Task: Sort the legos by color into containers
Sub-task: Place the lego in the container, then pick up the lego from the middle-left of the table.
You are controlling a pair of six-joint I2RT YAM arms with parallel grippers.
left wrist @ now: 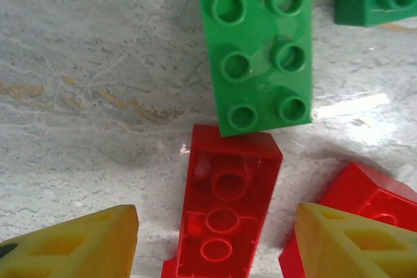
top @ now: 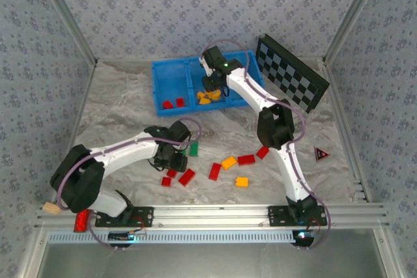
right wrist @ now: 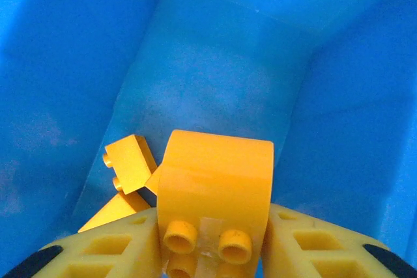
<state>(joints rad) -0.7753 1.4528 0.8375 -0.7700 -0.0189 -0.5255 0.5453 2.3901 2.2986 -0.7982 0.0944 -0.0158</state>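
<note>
My left gripper is above the upside-down red lego (left wrist: 225, 218) with its open fingers beside the lego's two long sides. It should move down and close across it next.
My right gripper (right wrist: 212, 252) is shut on a rounded orange-yellow lego (right wrist: 215, 183), held low inside the middle compartment of the blue tray (top: 171, 73). Other orange legos (right wrist: 130, 161) lie on that compartment's floor. In the top view the right gripper (top: 212, 86) hangs over the orange pile (top: 208, 98), and two red legos (top: 173, 103) sit in the left compartment. My left gripper (left wrist: 218, 252) is open, its fingers (left wrist: 78, 245) either side of an upside-down red lego (left wrist: 225, 209). A green six-stud lego (left wrist: 257, 50) touches that brick's far end.
Loose on the table are red legos (top: 187, 176), (top: 214, 171), (top: 246, 159) and orange ones (top: 229, 162), (top: 242, 181). Another red lego (left wrist: 365, 193) lies just right of my left fingers. A checkered board (top: 290, 73) leans at the back right. A small warning triangle (top: 320, 154) stands at right.
</note>
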